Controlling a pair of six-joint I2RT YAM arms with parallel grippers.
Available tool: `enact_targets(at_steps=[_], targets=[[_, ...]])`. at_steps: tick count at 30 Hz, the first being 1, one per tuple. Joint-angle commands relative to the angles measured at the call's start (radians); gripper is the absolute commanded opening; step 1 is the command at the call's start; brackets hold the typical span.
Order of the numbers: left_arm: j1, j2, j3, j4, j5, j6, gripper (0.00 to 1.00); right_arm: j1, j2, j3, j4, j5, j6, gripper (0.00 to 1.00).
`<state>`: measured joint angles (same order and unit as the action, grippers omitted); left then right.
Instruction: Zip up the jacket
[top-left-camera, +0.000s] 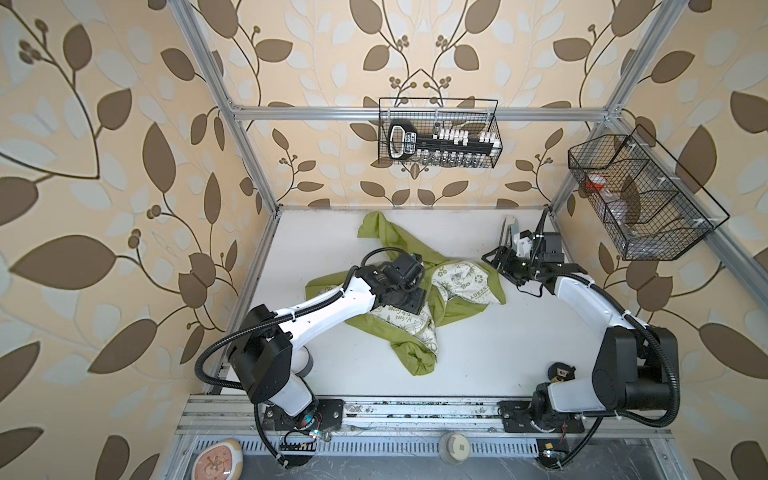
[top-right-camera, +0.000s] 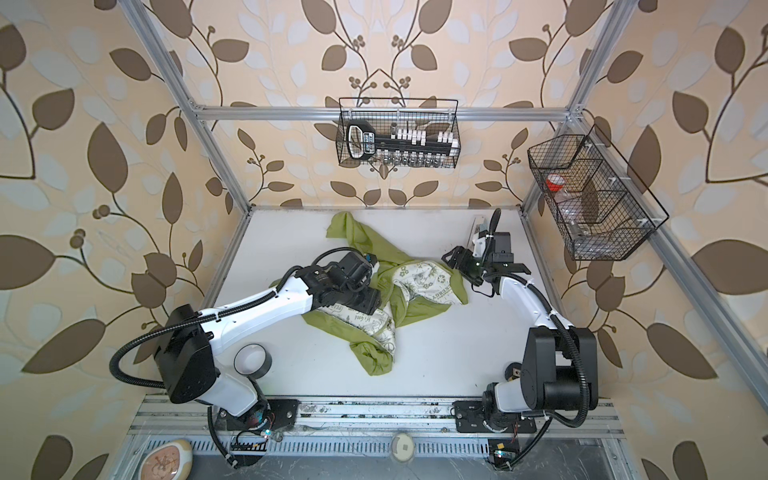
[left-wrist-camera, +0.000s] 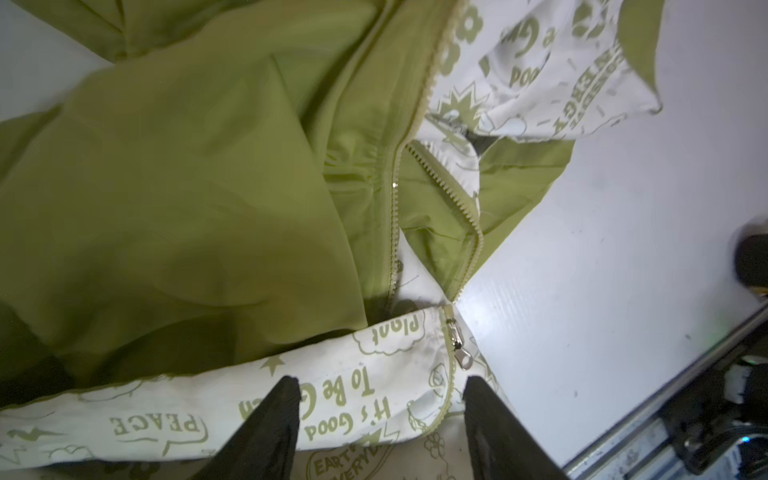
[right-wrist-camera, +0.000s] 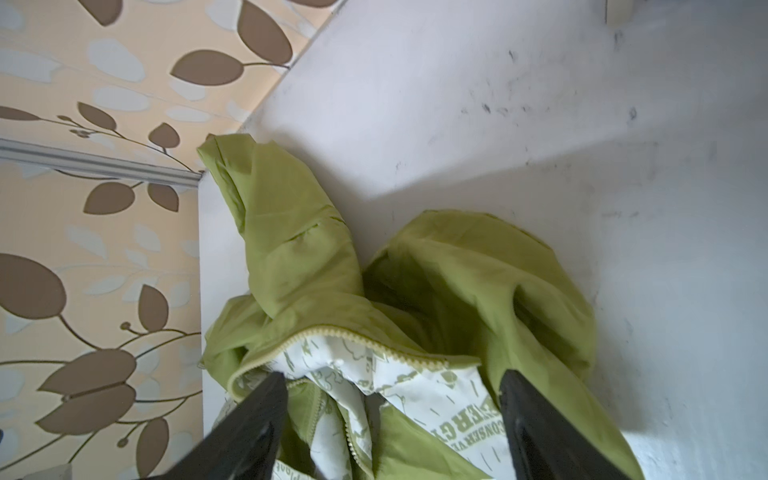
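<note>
The printed fold's edge with the zip slider lies below my open left gripper, so the gripper lowers to that fold next and closes on its edge beside the slider.
The jacket (top-left-camera: 390, 241) (top-right-camera: 357, 237) lies crumpled in the middle of the white table, olive green outside, with cream printed lining turned up. Its front is unzipped. In the left wrist view the silver zipper slider (left-wrist-camera: 455, 340) sits at the bottom of two spread rows of teeth (left-wrist-camera: 392, 232). My left gripper (left-wrist-camera: 380, 380) is open over a fold of lining, one fingertip (left-wrist-camera: 478, 399) just beside the slider's pull. The left arm's wrist hides these fingers in both top views. My right gripper (right-wrist-camera: 392, 376) (top-left-camera: 496, 255) hangs open above the jacket's (right-wrist-camera: 291, 249) right edge, holding nothing.
A wire basket (top-left-camera: 438, 133) with tools hangs on the back wall and another basket (top-left-camera: 640, 199) on the right frame. A roll of tape (top-right-camera: 251, 359) lies by the left arm's base. An aluminium rail (top-left-camera: 395, 409) runs along the table's front edge.
</note>
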<state>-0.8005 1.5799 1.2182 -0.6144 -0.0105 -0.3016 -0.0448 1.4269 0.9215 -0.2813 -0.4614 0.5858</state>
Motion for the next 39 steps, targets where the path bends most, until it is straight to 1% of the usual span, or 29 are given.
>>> enact_targets(at_steps=[1,3,9,11,15,17,20,21,22,23,25,28,32,35,39], targets=[[-0.016,0.032,0.073,-0.059,-0.084,0.091,0.62,-0.012,-0.034,-0.059,0.028,-0.02,-0.007,0.87],[-0.029,0.067,0.102,-0.071,-0.081,0.112,0.61,-0.014,-0.033,-0.089,0.039,-0.009,-0.007,0.88],[-0.083,0.187,0.184,-0.105,-0.101,0.176,0.6,-0.015,-0.012,-0.139,0.072,0.009,-0.014,0.89],[-0.086,0.225,0.209,-0.115,-0.082,0.179,0.61,-0.015,-0.001,-0.149,0.081,0.009,-0.018,0.89],[-0.088,0.283,0.217,-0.128,-0.06,0.178,0.61,-0.014,0.032,-0.164,0.126,-0.012,-0.008,0.8],[-0.088,0.292,0.208,-0.131,-0.053,0.172,0.61,-0.007,0.053,-0.167,0.145,-0.016,0.0,0.73],[-0.088,0.286,0.188,-0.125,-0.03,0.161,0.6,0.012,0.089,-0.167,0.176,-0.018,0.013,0.6],[-0.088,0.283,0.18,-0.122,-0.02,0.161,0.58,0.019,0.1,-0.165,0.19,-0.022,0.02,0.55],[-0.088,0.279,0.174,-0.12,-0.012,0.158,0.54,0.023,0.112,-0.165,0.206,-0.027,0.032,0.49],[-0.088,0.278,0.172,-0.119,-0.009,0.156,0.47,0.029,0.118,-0.164,0.219,-0.032,0.042,0.43],[-0.088,0.276,0.167,-0.123,-0.019,0.154,0.25,0.037,0.119,-0.158,0.245,-0.04,0.067,0.32],[-0.086,0.264,0.167,-0.13,-0.039,0.151,0.01,0.046,0.103,-0.137,0.263,-0.05,0.093,0.16],[-0.073,0.209,0.173,-0.131,-0.1,0.135,0.0,0.048,0.066,-0.081,0.251,-0.07,0.111,0.0],[-0.036,0.132,0.179,-0.13,-0.117,0.119,0.0,0.045,0.031,-0.01,0.222,-0.081,0.116,0.0],[0.022,-0.019,0.172,-0.115,-0.139,0.097,0.0,0.029,-0.016,0.096,0.192,-0.097,0.132,0.0]])
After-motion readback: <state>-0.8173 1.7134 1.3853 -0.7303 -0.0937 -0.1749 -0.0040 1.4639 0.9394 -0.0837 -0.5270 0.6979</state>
